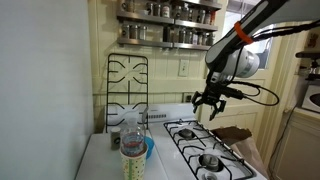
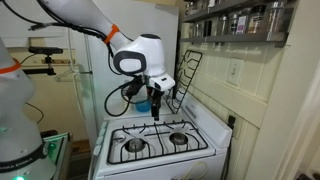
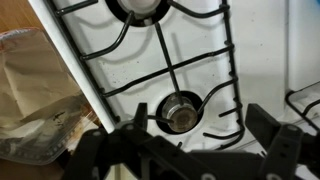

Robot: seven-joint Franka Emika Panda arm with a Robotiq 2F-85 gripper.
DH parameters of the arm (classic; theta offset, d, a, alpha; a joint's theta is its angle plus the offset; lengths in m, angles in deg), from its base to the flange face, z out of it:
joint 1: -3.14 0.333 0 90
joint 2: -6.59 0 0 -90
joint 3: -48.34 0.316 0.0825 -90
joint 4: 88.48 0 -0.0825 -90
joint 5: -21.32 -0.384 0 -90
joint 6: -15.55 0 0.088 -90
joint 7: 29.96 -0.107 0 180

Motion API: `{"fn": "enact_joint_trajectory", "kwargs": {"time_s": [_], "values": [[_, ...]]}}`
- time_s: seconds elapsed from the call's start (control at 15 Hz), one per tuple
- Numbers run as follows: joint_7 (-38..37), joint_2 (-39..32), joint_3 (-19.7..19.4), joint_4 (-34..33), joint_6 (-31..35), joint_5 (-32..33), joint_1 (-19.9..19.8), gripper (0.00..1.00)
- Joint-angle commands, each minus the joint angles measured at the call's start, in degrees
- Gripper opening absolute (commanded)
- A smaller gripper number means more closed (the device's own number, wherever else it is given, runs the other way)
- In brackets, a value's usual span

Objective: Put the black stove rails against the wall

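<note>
My open gripper needs to go down toward the stovetop over the crossing bars between the burners, as this stove rail still lies flat while the other leans upright.
One black stove rail (image 1: 128,88) stands upright at the back of the stove and leans on the cream-yellow wall (image 1: 172,72); it also shows in an exterior view (image 2: 186,74) against the wall (image 2: 255,75). The other black rail (image 1: 205,145) lies flat over the burners on the white stovetop (image 2: 205,128), seen in both exterior views (image 2: 150,144) and in the wrist view (image 3: 165,70). My gripper (image 1: 208,103) hangs open and empty above this flat rail in both exterior views (image 2: 156,106). In the wrist view my fingers (image 3: 200,115) frame a burner (image 3: 181,112) without touching the bars.
A plastic bottle (image 1: 131,150) and a blue cup (image 1: 148,148) stand on the white surface beside the stove. A spice shelf (image 1: 168,25) hangs on the wall above. A brown paper bag (image 3: 30,95) sits beside the stove's edge. A plain white panel (image 1: 45,80) stands close by.
</note>
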Motion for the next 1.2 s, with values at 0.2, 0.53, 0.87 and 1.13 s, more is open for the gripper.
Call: {"fn": "enact_joint_trajectory", "kwargs": {"time_s": [0.2,0.53,0.87,1.13], "values": [[-12.54,-6.26,1.97,0.96,10.82,2.64,-0.65,1.0],[-17.66,-10.39,2.13,-0.28,10.03,0.41,-0.49,1.0],[-22.54,-13.64,0.95,-1.21,4.22,2.68,-0.49,1.0],[-22.57,-15.77,0.83,-2.94,2.21,0.89,-0.42,1.0]]}}
